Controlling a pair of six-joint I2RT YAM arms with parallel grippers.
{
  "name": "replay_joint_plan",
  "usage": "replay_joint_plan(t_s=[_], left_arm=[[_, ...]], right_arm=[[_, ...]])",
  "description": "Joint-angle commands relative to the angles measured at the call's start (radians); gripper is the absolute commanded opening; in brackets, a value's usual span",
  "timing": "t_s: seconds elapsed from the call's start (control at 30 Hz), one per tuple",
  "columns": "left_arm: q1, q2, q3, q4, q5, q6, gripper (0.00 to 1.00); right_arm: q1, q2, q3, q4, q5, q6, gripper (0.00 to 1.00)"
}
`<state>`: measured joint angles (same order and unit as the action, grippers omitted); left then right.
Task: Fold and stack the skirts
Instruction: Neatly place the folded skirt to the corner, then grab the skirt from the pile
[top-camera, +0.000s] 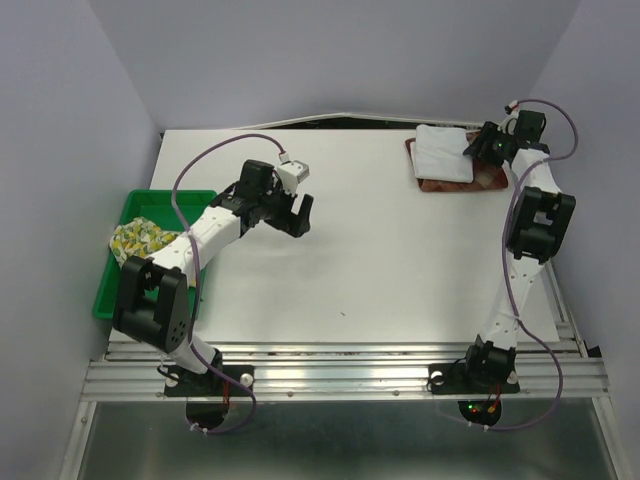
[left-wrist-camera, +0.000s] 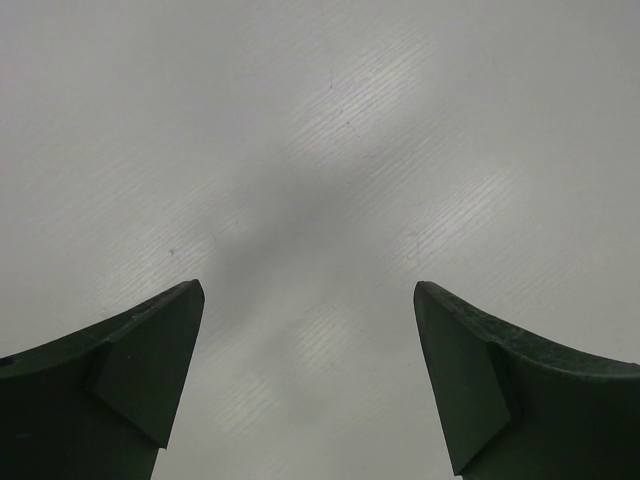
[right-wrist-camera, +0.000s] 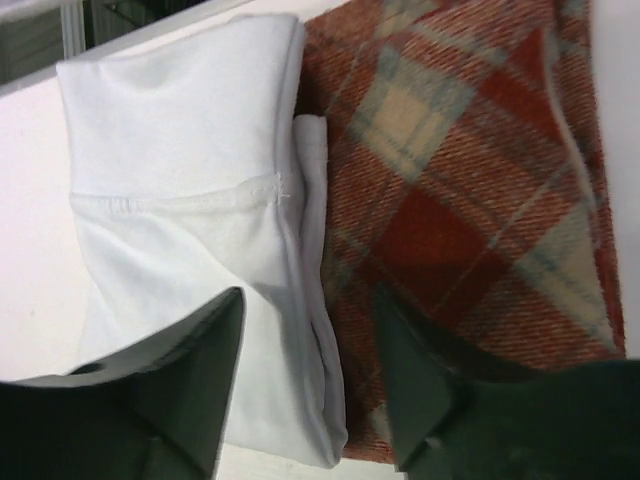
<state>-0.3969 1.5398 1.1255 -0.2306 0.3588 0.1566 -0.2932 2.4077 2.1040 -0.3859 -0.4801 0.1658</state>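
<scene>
The left gripper crosses over to the left in the top view and comes down onto the fruit-print skirt (top-camera: 140, 240) next, since the fruit-print skirt still lies bunched in the tray.
The folded white skirt (top-camera: 443, 151) lies on the folded red-and-cream plaid skirt (top-camera: 480, 181) at the table's far right. In the right wrist view the white skirt (right-wrist-camera: 190, 220) covers the left part of the plaid skirt (right-wrist-camera: 470, 180). My right gripper (top-camera: 484, 148) hangs open just over the white skirt's right edge, its jaws (right-wrist-camera: 310, 330) either side of that edge. The fruit-print skirt (top-camera: 140, 240) lies bunched in the green tray (top-camera: 150, 200) at the left. My left gripper (top-camera: 298, 213) is open and empty above bare table (left-wrist-camera: 310, 300).
The green tray sits at the table's left edge, partly under my left arm. Purple walls close in the left, back and right. An aluminium rail (top-camera: 340, 375) runs along the near edge by the arm bases.
</scene>
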Motion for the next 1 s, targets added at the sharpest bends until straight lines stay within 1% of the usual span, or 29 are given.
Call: replay_joint_plan(t_s=[0.0, 0.03, 0.1, 0.17, 0.23, 0.27, 0.3, 0.33, 0.37, 0.4, 0.43, 0.47, 0.5, 0.53, 0.57, 0.6, 0.63, 0.67, 0.7, 0.73, 0.77, 0.8, 0.83, 0.97], left_arm=[[0.021, -0.056, 0.069, -0.001, 0.011, 0.018, 0.99], [0.027, -0.066, 0.076, -0.004, 0.009, 0.02, 0.98], [0.056, -0.09, 0.097, -0.019, 0.02, 0.026, 0.98], [0.087, -0.11, 0.115, -0.029, 0.031, 0.024, 0.98], [0.139, -0.142, 0.155, -0.064, 0.016, 0.014, 0.98], [0.159, -0.151, 0.171, -0.081, 0.009, 0.014, 0.98], [0.182, -0.174, 0.183, -0.102, 0.011, 0.02, 0.98], [0.226, -0.188, 0.213, -0.149, -0.004, 0.044, 0.98], [0.249, -0.213, 0.227, -0.176, -0.024, 0.06, 0.98], [0.269, -0.222, 0.238, -0.202, -0.05, 0.076, 0.98], [0.336, -0.233, 0.262, -0.263, -0.046, 0.104, 0.98], [0.378, -0.262, 0.269, -0.291, -0.034, 0.145, 0.98], [0.429, -0.277, 0.269, -0.333, -0.024, 0.168, 0.98], [0.499, -0.291, 0.267, -0.363, -0.017, 0.207, 0.98], [0.53, -0.314, 0.261, -0.389, -0.029, 0.298, 0.98], [0.559, -0.323, 0.252, -0.424, -0.05, 0.343, 0.98], [0.59, -0.331, 0.237, -0.444, -0.084, 0.391, 0.98], [0.625, -0.333, 0.211, -0.466, -0.087, 0.443, 0.98], [0.706, -0.333, 0.174, -0.489, -0.09, 0.539, 0.98], [0.74, -0.327, 0.156, -0.495, -0.101, 0.585, 0.98], [0.795, -0.311, 0.134, -0.492, -0.128, 0.657, 0.96], [0.817, -0.305, 0.113, -0.492, -0.129, 0.658, 0.95], [0.835, -0.294, 0.071, -0.49, -0.133, 0.745, 0.94], [0.856, -0.226, -0.024, -0.418, -0.17, 0.869, 0.93]], right_arm=[[-0.006, -0.005, 0.07, 0.001, 0.119, -0.032, 0.74], [-0.006, -0.012, 0.074, 0.002, 0.153, -0.032, 0.77], [-0.006, -0.037, 0.103, -0.014, 0.17, -0.038, 0.84], [-0.006, -0.067, 0.12, -0.033, 0.152, -0.055, 0.85], [-0.006, -0.11, 0.12, -0.067, 0.14, -0.086, 0.91], [0.003, -0.172, 0.108, -0.076, 0.129, -0.101, 0.95], [0.003, -0.209, 0.087, -0.082, 0.121, -0.121, 1.0], [0.015, -0.247, 0.035, -0.096, 0.109, -0.184, 1.0], [0.025, -0.327, 0.004, -0.105, 0.113, -0.21, 1.0], [0.037, -0.367, -0.028, -0.111, 0.121, -0.23, 1.0], [0.046, -0.404, -0.097, -0.131, 0.126, -0.265, 1.0], [0.061, -0.473, -0.133, -0.143, 0.12, -0.279, 1.0], [0.062, -0.505, -0.168, -0.171, 0.104, -0.287, 1.0], [0.062, -0.539, -0.253, -0.176, 0.068, -0.285, 1.0], [0.062, -0.573, -0.3, -0.179, 0.055, -0.287, 1.0], [0.062, -0.631, -0.346, -0.188, 0.035, -0.291, 1.0], [0.062, -0.656, -0.383, -0.197, 0.008, -0.295, 1.0], [0.062, -0.676, -0.413, -0.209, -0.036, -0.298, 1.0], [0.062, -0.711, -0.474, -0.221, -0.075, -0.302, 1.0], [0.062, -0.725, -0.498, -0.226, -0.075, -0.313, 1.0], [0.062, -0.737, -0.539, -0.243, -0.109, -0.321, 1.0], [0.062, -0.749, -0.556, -0.243, -0.126, -0.319, 1.0], [0.062, -0.768, -0.567, -0.257, -0.141, -0.321, 1.0], [0.062, -0.765, -0.575, -0.336, -0.167, -0.359, 1.0]])
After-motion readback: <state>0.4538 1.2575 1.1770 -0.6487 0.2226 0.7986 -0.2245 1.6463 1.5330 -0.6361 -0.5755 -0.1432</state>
